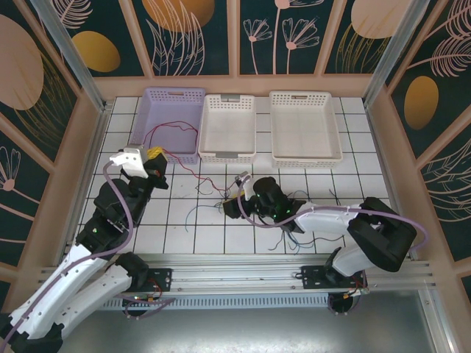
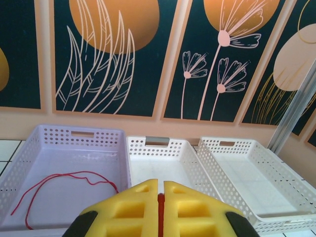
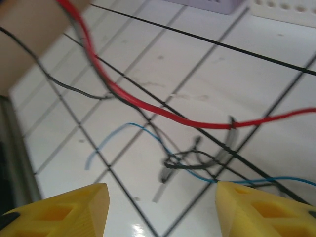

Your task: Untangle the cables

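The robot's right hand will go down and outward next and close on the black knot [image 3: 197,160], because that knot hooks the red cable.
The red cable [image 1: 171,129] loops inside the lilac basket [image 1: 190,95], passes over its front wall and runs down to a tangle [image 1: 218,197] of black and blue wires on the tiles. My left gripper [image 1: 156,154] is at the basket's front edge, shut on the red cable [image 2: 161,202]; in the left wrist view the yellow pads [image 2: 133,207] pinch it. My right gripper [image 1: 229,206] hovers open just above the tangle. Beyond its fingertips [image 3: 64,207] lie the black knot [image 3: 197,160], a blue wire [image 3: 133,131] and the red cable [image 3: 163,116].
Two white baskets [image 1: 228,129] [image 1: 305,125] stand to the right of the lilac one along the back wall. Loose wire ends trail over the tiles near the right arm [image 1: 331,195]. Walls enclose the table on three sides.
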Motion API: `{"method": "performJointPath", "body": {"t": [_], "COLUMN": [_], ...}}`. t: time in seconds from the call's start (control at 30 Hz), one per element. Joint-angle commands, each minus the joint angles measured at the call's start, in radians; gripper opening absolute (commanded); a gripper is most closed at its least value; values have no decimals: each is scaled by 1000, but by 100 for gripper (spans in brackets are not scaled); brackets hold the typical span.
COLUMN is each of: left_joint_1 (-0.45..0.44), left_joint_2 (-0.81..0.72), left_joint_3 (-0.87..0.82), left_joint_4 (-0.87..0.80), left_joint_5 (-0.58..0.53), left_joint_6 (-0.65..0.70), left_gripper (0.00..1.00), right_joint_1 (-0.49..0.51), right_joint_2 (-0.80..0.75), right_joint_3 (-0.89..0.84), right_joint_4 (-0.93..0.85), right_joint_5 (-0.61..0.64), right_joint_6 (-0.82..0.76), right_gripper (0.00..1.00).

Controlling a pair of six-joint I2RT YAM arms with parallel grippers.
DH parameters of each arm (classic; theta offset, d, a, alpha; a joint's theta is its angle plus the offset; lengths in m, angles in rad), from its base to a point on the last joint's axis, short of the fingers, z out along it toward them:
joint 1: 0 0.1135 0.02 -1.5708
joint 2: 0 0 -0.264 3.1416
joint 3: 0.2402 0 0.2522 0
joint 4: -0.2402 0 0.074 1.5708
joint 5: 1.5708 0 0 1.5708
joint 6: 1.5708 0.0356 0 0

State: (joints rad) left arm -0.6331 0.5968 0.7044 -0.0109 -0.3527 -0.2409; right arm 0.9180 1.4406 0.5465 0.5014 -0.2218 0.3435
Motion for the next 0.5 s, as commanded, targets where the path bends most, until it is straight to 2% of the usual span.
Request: {"method": "performJointPath", "body": {"t": [0.0, 0.27, 0.47], "left_joint_1": [5, 5, 5], "left_joint_2": [-6, -5, -6], "left_joint_3": [-10, -10, -12], "left_joint_4": [29, 29, 29], "left_joint_5": [-20, -18, -13], "left_joint_6": [-12, -15, -15], "left_gripper": [0, 0, 0], "right_joint_1": [4, 31, 43], "right_joint_2": [-12, 135, 182], "right_joint_3": [-40, 62, 110], "right_joint_4": [234, 173, 174], "right_joint_5": [-112, -63, 45], "right_joint_6": [115, 132, 130], "right_gripper": [61, 61, 61]}}
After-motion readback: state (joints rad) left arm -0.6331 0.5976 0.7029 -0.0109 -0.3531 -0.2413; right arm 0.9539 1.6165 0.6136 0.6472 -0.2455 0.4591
